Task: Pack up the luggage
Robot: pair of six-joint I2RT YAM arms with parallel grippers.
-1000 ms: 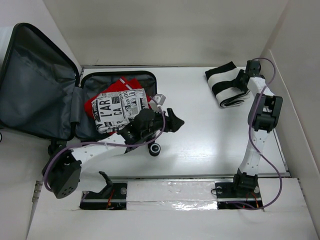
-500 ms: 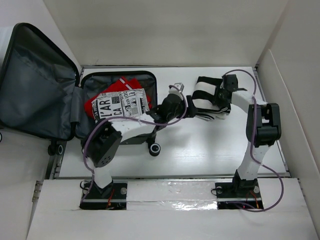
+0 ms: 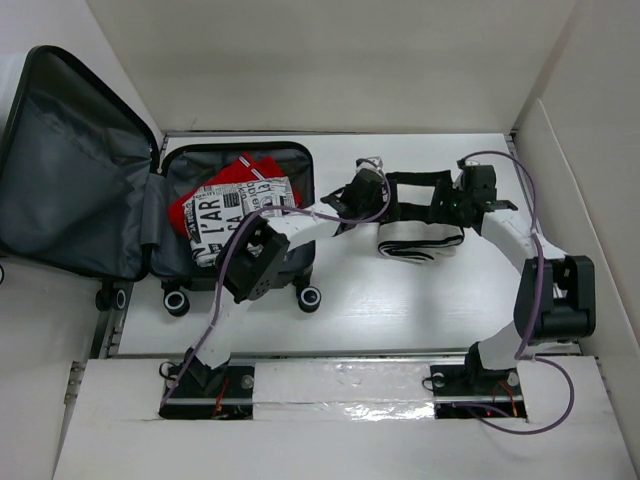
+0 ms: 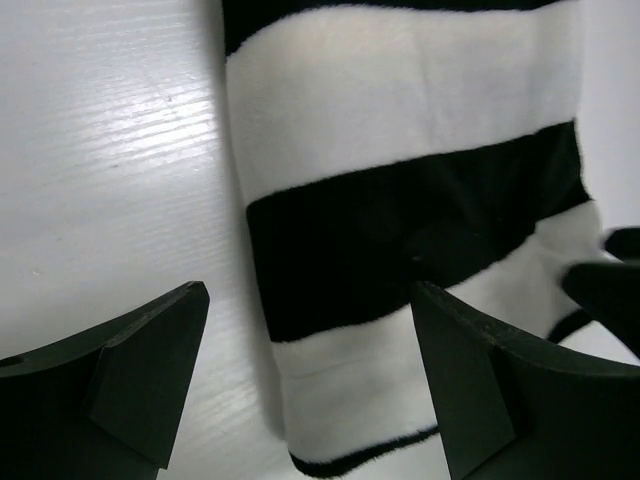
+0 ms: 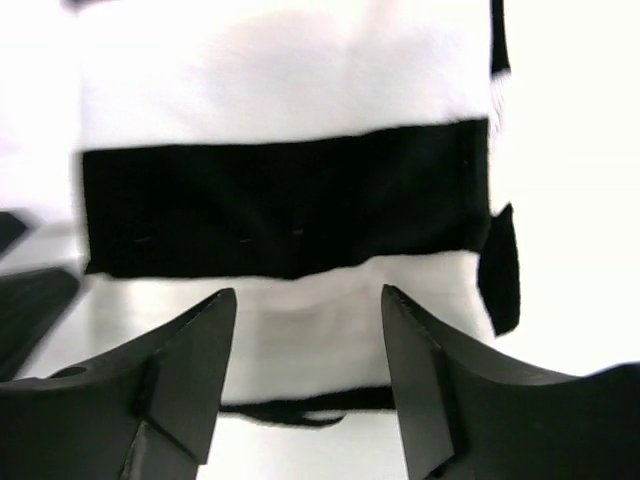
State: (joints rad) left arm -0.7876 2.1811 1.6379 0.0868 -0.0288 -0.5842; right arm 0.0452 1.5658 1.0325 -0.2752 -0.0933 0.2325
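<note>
My left gripper should next go down onto the middle black stripe at the striped cloth's edge (image 4: pixel 272 258) nearest the luggage, because its open fingers are already on both sides of that edge.
The luggage (image 3: pixel 120 215) lies open at the left, its grey-lined lid flat against the left wall. Its base half holds a red garment (image 3: pixel 195 200) and a newsprint-patterned cloth (image 3: pixel 240 215). A folded black-and-white striped cloth (image 3: pixel 415 225) lies on the table in the middle. My left gripper (image 3: pixel 368 186) is open at the cloth's left end; in the left wrist view (image 4: pixel 308 300) the striped cloth (image 4: pixel 400 120) lies between and ahead of the fingers. My right gripper (image 3: pixel 452 205) is open at its right end, with the cloth (image 5: pixel 290 200) ahead of it (image 5: pixel 307 295).
The luggage's black wheels (image 3: pixel 310 297) stick out at its near edge. White walls close in the table at the back and right (image 3: pixel 575 180). The arm bases sit on a taped strip (image 3: pixel 340 385) at the near edge.
The left arm swung right from the luggage to the striped cloth. The right arm came in from the far right corner, and the cloth moved with it toward the middle.
</note>
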